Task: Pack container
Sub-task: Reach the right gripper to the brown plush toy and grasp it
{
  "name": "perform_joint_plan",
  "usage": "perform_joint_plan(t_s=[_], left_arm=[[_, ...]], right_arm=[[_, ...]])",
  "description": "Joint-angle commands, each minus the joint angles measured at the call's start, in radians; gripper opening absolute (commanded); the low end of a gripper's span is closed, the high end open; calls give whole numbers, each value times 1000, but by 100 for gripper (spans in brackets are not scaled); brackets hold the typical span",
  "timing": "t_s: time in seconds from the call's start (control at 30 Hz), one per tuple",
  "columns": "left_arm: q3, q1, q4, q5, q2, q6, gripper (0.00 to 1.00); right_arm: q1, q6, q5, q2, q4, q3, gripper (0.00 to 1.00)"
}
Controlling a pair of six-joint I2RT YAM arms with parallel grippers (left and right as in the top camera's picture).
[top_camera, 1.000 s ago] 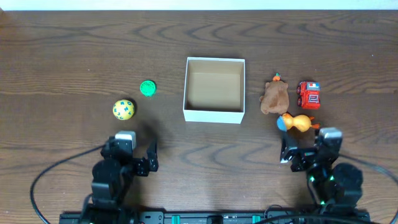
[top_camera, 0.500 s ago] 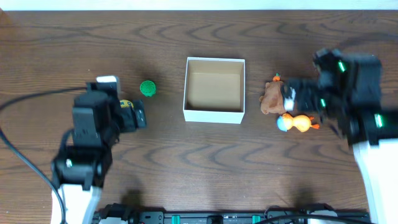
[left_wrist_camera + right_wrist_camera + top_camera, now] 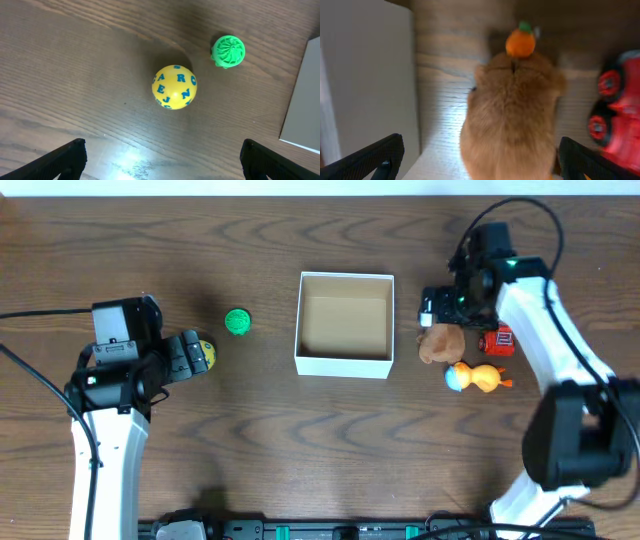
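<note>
The body of the plush (image 3: pixel 440 345) should come between the fingers of my right gripper next as I lower the gripper around it, and then I should close the gripper.
The container, a white box (image 3: pixel 343 366) with a tan inside, stands at the table's middle and holds nothing. A yellow ball with blue letters (image 3: pixel 174 87) and a green ridged toy (image 3: pixel 228 51) lie to its left. My left gripper (image 3: pixel 162 155) is open, hovering just short of the ball (image 3: pixel 204 354). A brown plush with an orange on top (image 3: pixel 512 115) lies right of the box wall (image 3: pixel 365 75). My right gripper (image 3: pixel 480 155) is open, its fingers either side of the plush (image 3: pixel 440 345).
A red toy car (image 3: pixel 497 340) lies right of the plush, also in the right wrist view (image 3: pixel 615 107). An orange and blue duck toy (image 3: pixel 478 377) lies in front of them. The green toy (image 3: pixel 237 321) sits between the ball and the box.
Both arms left the table's front edge. The left went out to the yellow ball; the right swung over to the plush. The toys and box have not moved.
</note>
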Motion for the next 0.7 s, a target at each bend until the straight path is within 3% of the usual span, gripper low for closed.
perform_joint_plan(t_s=[0.0, 0.23, 0.4, 0.5, 0.67], left_arm=[[18, 6, -4, 14, 10, -13, 98], [18, 6, -4, 14, 11, -13, 98], [18, 6, -4, 14, 11, -13, 98], [18, 6, -4, 14, 11, -13, 98], [18, 6, -4, 14, 11, -13, 98]], right_arm=[[12, 94, 64, 59, 3, 11, 99], [15, 110, 118, 132, 33, 11, 91], [16, 107, 118, 127, 56, 11, 76], [17, 74, 117, 125, 59, 11, 50], [27, 45, 117, 69, 58, 12, 17]])
